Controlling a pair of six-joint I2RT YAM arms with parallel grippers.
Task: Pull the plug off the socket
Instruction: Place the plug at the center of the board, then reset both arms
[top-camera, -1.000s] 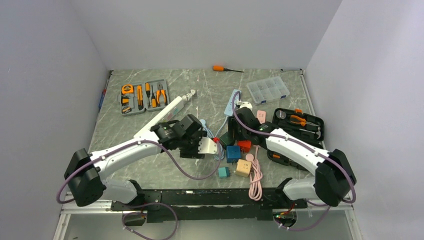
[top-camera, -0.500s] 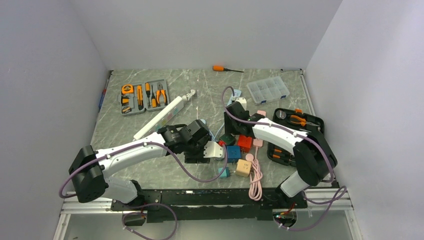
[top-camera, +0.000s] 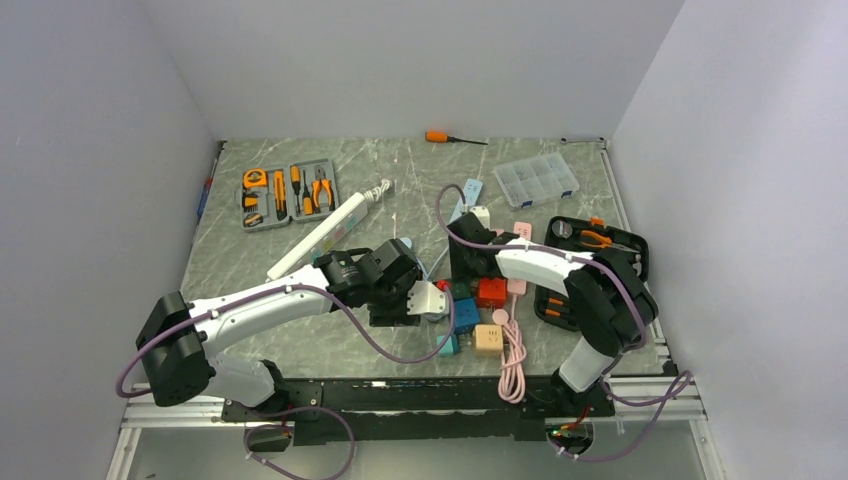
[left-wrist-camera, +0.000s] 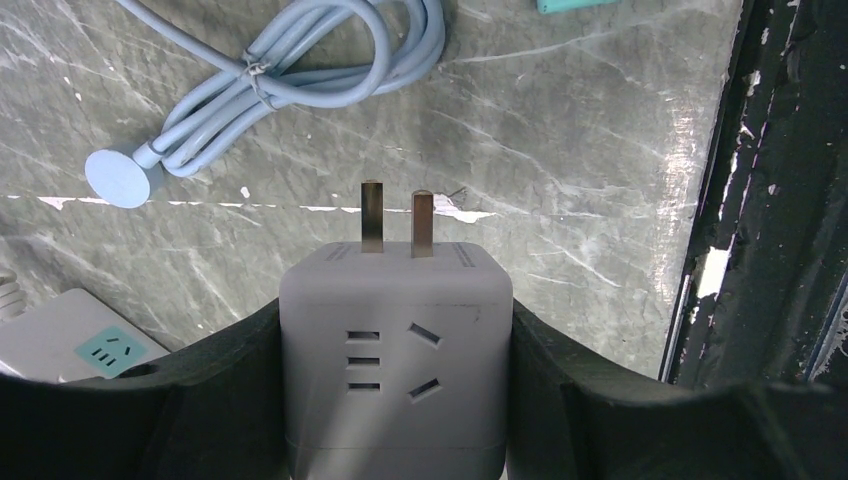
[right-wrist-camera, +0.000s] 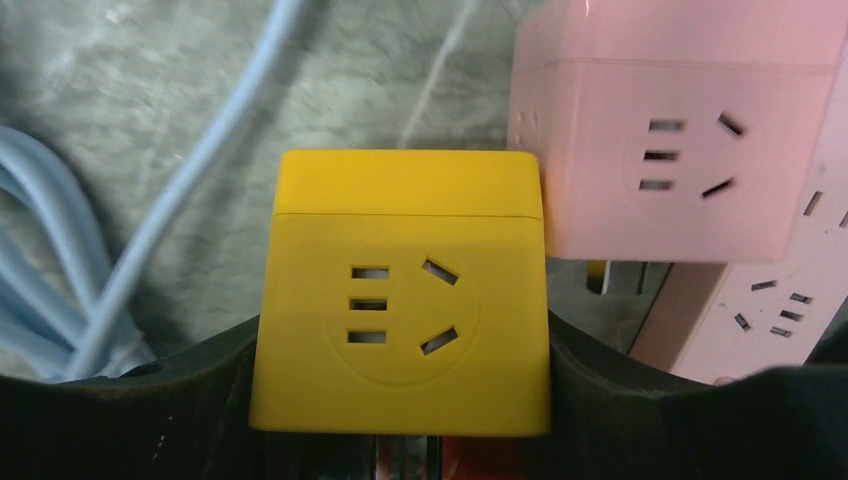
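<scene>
My left gripper needs to bring the grey cube plug down onto bare marble next to the coiled blue cable, because the plug's pins are free.
My left gripper is shut on a grey cube plug. Its two metal prongs point forward, free of any socket, above the marble table. In the top view this gripper sits mid-table. My right gripper is shut on a yellow cube socket. A pink cube stands beside it, next to a pink power strip. I cannot tell what the yellow cube is plugged into. In the top view the right gripper hides the yellow cube.
Red, blue, beige and teal cubes lie between the grippers. A coiled blue cable, a pink cable, a white power strip, an open tool kit, a black tool case and a clear organiser lie around.
My right arm has folded in towards the centre, its elbow swinging left, with the gripper staying by the cubes. My left gripper has shifted slightly right with the grey cube.
</scene>
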